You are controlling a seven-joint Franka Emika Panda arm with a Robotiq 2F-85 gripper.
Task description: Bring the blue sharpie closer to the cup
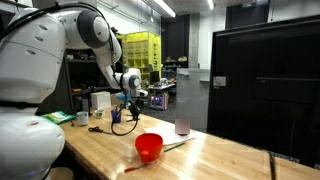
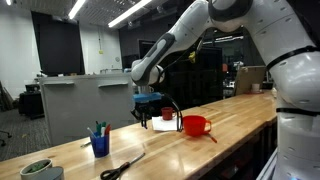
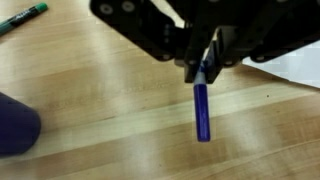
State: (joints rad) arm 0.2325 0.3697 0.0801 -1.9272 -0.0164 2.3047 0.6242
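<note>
I will lower my gripper next onto the bare wood (image 1: 134,122) (image 3: 198,112) between the dark blue cup and the white paper, because the blue sharpie is still hanging above the table.
In the wrist view my gripper (image 3: 203,68) comes in from the top and is shut on the upper end of the blue sharpie (image 3: 202,112), which sticks out below the fingers over the wooden table. The dark blue cup (image 3: 15,125) is at the lower left edge, well apart from the sharpie. In both exterior views the gripper (image 1: 128,101) (image 2: 148,116) hangs low over the table. In an exterior view the cup (image 2: 100,146) stands to the gripper's left with pens in it. It also shows below the gripper in an exterior view (image 1: 117,117).
A red bowl (image 1: 149,147) (image 2: 196,125) sits on the table with a long thin red-ended stick (image 1: 176,146) beside it. Scissors (image 2: 122,166) lie near the cup. A green marker (image 3: 22,18) lies at the upper left, white paper (image 3: 300,65) at the right. A whitish bowl (image 2: 40,170) stands at the table end.
</note>
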